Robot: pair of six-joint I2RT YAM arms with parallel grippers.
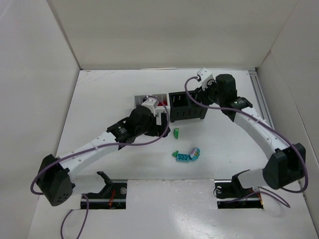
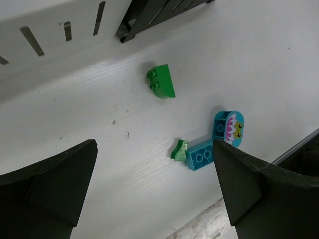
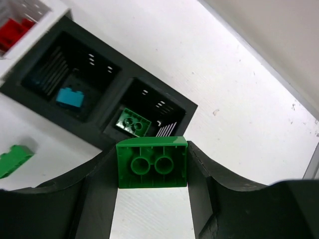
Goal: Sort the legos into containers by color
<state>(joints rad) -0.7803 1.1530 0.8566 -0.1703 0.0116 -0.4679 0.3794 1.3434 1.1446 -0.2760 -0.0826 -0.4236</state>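
I will move my left gripper to the right in the top view and down around the sides of the green brick (image 1: 176,133) (image 2: 161,81), because the brick lies clear of the teal pieces.
My right gripper (image 3: 152,149) is shut on a green lego (image 3: 152,162) and holds it just above the near edge of the row of containers; in the top view it (image 1: 198,97) hovers over the black bins (image 1: 187,114). The right black bin (image 3: 172,107) holds a green brick (image 3: 133,122). The other black bin (image 3: 30,89) holds a teal brick (image 3: 70,98). A white bin (image 3: 37,15) holds red bricks (image 3: 15,30). My left gripper (image 2: 154,144) is open and empty above the table. Below it lie a green brick (image 2: 161,82), a small green piece (image 2: 179,149), a teal brick (image 2: 200,157) and a rounded teal piece (image 2: 229,127).
The loose bricks lie in front of the bins in the top view, the green one (image 1: 176,132) nearest them and the teal ones (image 1: 185,156) closer to the arm bases. White walls enclose the table. A rail (image 1: 259,94) runs along its right edge.
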